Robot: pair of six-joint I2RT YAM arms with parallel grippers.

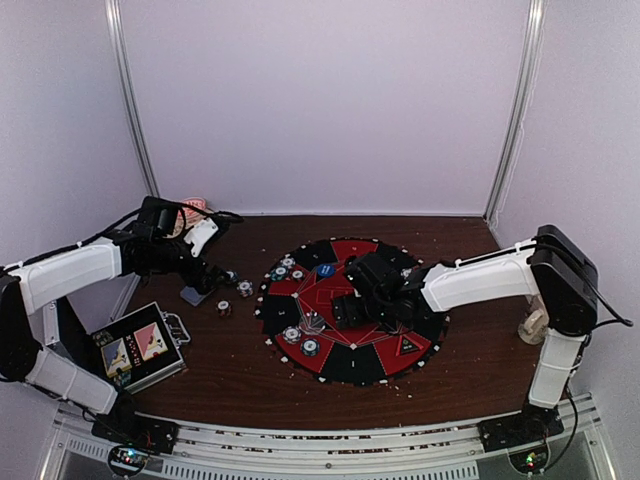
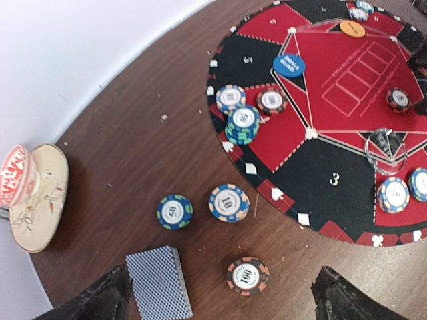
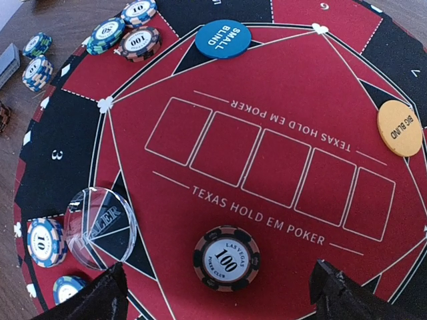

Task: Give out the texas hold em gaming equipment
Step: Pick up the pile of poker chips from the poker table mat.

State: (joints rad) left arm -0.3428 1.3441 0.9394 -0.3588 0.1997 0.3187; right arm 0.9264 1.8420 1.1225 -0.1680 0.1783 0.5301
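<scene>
My right gripper will next move down with its fingers on either side of the black-and-salmon chip (image 3: 226,258) and close on the chip's rim, because the chip is lying flat below.
My right gripper (image 3: 220,297) is open over the red centre of the round poker mat (image 1: 300,340). A black-and-salmon 100 chip (image 3: 226,258) lies flat on the felt between its fingers without touching them. Nearby are a clear dealer button (image 3: 101,227), a blue small-blind button (image 3: 223,39) and an orange big-blind button (image 3: 399,127). My left gripper (image 2: 223,300) hangs open above the wooden table left of the mat. Between its fingers lie a blue-backed card deck (image 2: 159,282) and another 100 chip (image 2: 247,275). Beyond them are a 50 chip (image 2: 175,212) and a 10 chip (image 2: 229,203).
Chip stacks (image 2: 242,123) sit on the mat's left segments, and others (image 3: 45,241) lie beside the dealer button. A beige mug (image 2: 33,193) lies on its side by the right wall. The metal case (image 1: 140,350) with card pictures sits at the front left.
</scene>
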